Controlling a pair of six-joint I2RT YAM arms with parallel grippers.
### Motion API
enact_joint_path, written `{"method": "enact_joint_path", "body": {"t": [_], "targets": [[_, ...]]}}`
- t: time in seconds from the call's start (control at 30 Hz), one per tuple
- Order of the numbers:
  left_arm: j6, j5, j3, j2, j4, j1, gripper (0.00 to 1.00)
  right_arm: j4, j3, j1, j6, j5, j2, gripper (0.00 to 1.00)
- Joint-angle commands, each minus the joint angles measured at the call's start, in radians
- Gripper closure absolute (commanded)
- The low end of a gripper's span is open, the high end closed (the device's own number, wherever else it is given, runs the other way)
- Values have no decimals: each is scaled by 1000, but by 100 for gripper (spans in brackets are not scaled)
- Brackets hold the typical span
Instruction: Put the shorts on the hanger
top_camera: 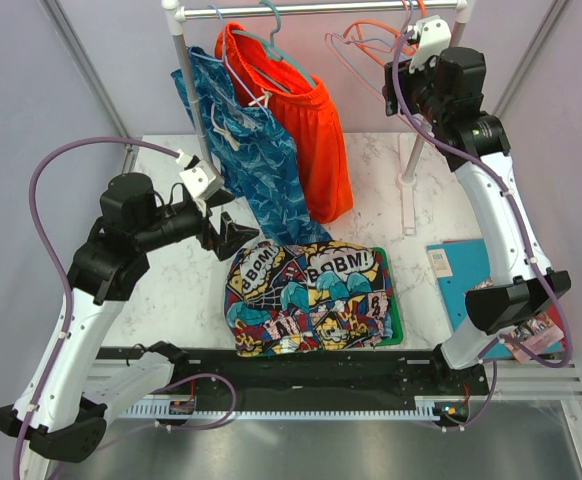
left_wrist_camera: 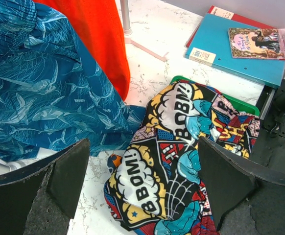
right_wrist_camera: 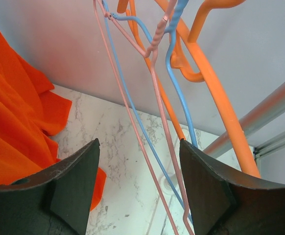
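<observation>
My right gripper moves in around the near wire of the pale pink hanger point(right_wrist_camera: 173, 157) next and closes, since that wire already runs down between its open fingers.
The comic-print shorts point(top_camera: 306, 300) lie crumpled on the table at the front centre, "BOOM" panels up; they also show in the left wrist view point(left_wrist_camera: 177, 161). My left gripper point(top_camera: 226, 238) is open and empty, hovering just left of and above the shorts point(left_wrist_camera: 142, 186). The pale pink hanger point(top_camera: 343, 55) hangs on the rail at the top right. My right gripper point(top_camera: 408, 48) is raised to it and open. In the right wrist view the pink hanger's wires point(right_wrist_camera: 157, 83) run down between the open jaws point(right_wrist_camera: 140, 181), the right wire close to the right finger point(right_wrist_camera: 216, 196).
Plain orange shorts point(top_camera: 306, 130) and blue patterned shorts point(top_camera: 251, 170) hang from the rail point(top_camera: 321, 8) on the left. Orange hangers point(right_wrist_camera: 221, 98) and a blue hanger point(right_wrist_camera: 177, 83) hang beside the pink one. A rack post point(top_camera: 411, 170) stands back right, and a blue folder with books point(top_camera: 466, 270) lies right.
</observation>
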Motion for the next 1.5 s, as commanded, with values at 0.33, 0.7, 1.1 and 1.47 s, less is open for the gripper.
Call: {"method": "enact_joint_path", "body": {"t": [0.33,0.7,1.1,1.47], "targets": [[10,30,-1,-4,31,5,3,63,-5,-2,-49,25,64,28],[10,33,-3,-3,26,5,2,64,15,-5,70,-84,35,54],[17,28,-1,-6,16,5,2,96,73,-3,86,-96,17,100],[17,22,19,4,-26,5,1,80,61,-5,123,-193,-72,100]]}}
